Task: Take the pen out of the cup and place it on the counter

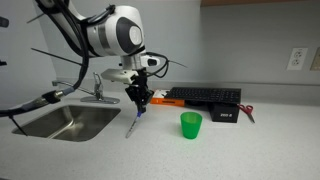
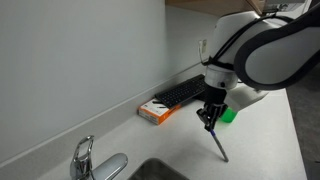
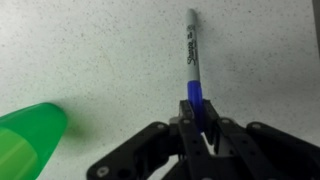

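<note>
My gripper has the pen's tip at the counter and its blue-capped end still raised, so it will lower that end toward the orange box's side and open.
My gripper [image 3: 197, 118] is shut on the blue cap end of the pen [image 3: 191, 55], whose paler grey barrel points away from the jaws toward the speckled counter [image 3: 90, 50]. In both exterior views the gripper [image 1: 141, 103] [image 2: 209, 124] holds the pen [image 1: 135, 123] [image 2: 218, 145] slanting down, its free tip at or just above the counter [image 1: 230, 150]. The green cup [image 1: 191, 124] stands upright on the counter to one side of the gripper, apart from it. It also shows at the wrist view's lower left [image 3: 25, 140] and, partly hidden behind the arm, in an exterior view [image 2: 230, 114].
An inset steel sink [image 1: 65, 122] with a faucet [image 1: 100, 90] lies beside the gripper. A black keyboard [image 1: 205, 95], an orange box [image 2: 154, 110], a black box [image 1: 226, 115] and a red-handled tool [image 1: 247, 112] lie along the wall.
</note>
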### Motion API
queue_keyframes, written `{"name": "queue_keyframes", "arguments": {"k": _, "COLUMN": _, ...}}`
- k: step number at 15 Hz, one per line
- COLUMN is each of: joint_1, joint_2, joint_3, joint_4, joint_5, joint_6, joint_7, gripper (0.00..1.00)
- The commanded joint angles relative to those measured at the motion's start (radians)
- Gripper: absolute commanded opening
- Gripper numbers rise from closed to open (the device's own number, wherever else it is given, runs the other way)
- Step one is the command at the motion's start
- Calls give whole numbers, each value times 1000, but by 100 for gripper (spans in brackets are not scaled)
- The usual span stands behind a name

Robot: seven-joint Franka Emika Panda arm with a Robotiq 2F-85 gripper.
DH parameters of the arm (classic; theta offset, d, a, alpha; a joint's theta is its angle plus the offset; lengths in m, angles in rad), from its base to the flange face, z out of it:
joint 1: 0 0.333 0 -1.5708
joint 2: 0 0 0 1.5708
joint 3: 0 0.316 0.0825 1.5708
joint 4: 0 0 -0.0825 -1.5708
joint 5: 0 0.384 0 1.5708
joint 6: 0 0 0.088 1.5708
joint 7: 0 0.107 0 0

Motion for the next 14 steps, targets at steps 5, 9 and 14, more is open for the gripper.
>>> {"name": "queue_keyframes", "arguments": {"k": 5, "joint_1": 24, "joint_2": 183, "joint_3": -59, "joint_4": 217, "joint_5": -50, "joint_6": -86, "joint_7": -3, "gripper": 47}}
{"name": "queue_keyframes", "arguments": {"k": 9, "joint_1": 30, "joint_2": 171, "joint_3": -83, "joint_4": 212, "joint_5": -104, "joint_6": -48, "joint_7": 6, "gripper": 79}}
{"name": "queue_keyframes", "arguments": {"k": 14, "joint_1": 38, "joint_2": 179, "joint_3": -100, "joint_4": 227, "joint_5": -145, "joint_6": -45, "joint_7": 29, "gripper": 100}}
